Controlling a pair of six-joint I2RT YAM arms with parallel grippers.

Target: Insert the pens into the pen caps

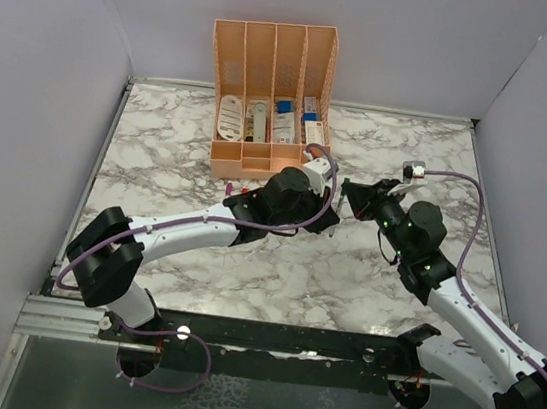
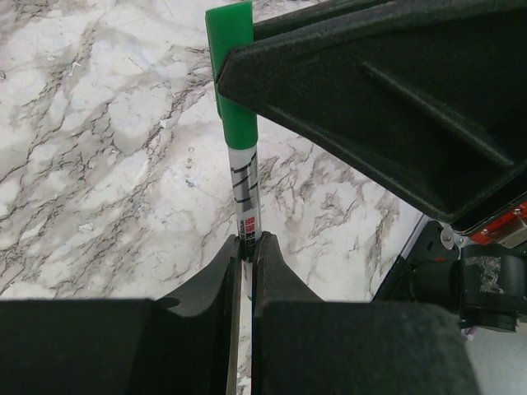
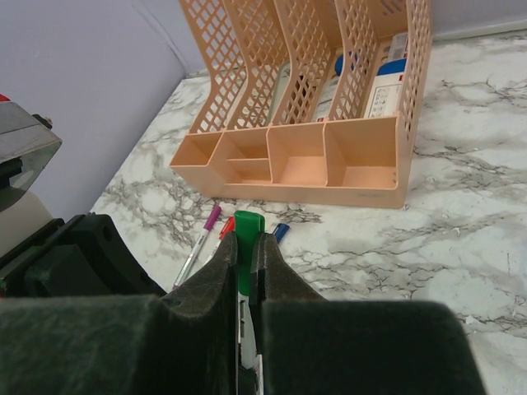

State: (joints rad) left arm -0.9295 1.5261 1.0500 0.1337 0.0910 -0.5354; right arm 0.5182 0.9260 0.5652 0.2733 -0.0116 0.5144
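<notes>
The green pen (image 2: 245, 189) is capped. My left gripper moves down and away from the right gripper onto the marble beside the blue pen next to release it.
My left gripper (image 2: 249, 240) is shut on the grey-white barrel of the green pen (image 2: 245, 189). The green cap (image 2: 235, 82) sits over the pen's far end. My right gripper (image 3: 247, 240) is shut on that green cap (image 3: 248, 226), with the pen barrel (image 3: 249, 346) running back between its fingers. In the top view the two grippers meet tip to tip, left gripper (image 1: 331, 187) and right gripper (image 1: 350, 197), above the table in front of the organiser. A purple-capped pen (image 3: 200, 239), a red one (image 3: 224, 228) and a blue one (image 3: 280, 232) lie on the marble. The yellow pen is out of view.
The peach organiser (image 1: 258, 167) stands at the back centre with white boxes and cards in its slots; its low front trays (image 3: 329, 164) show in the right wrist view. Grey walls close in left, right and back. The marble table (image 1: 161, 139) spreads around.
</notes>
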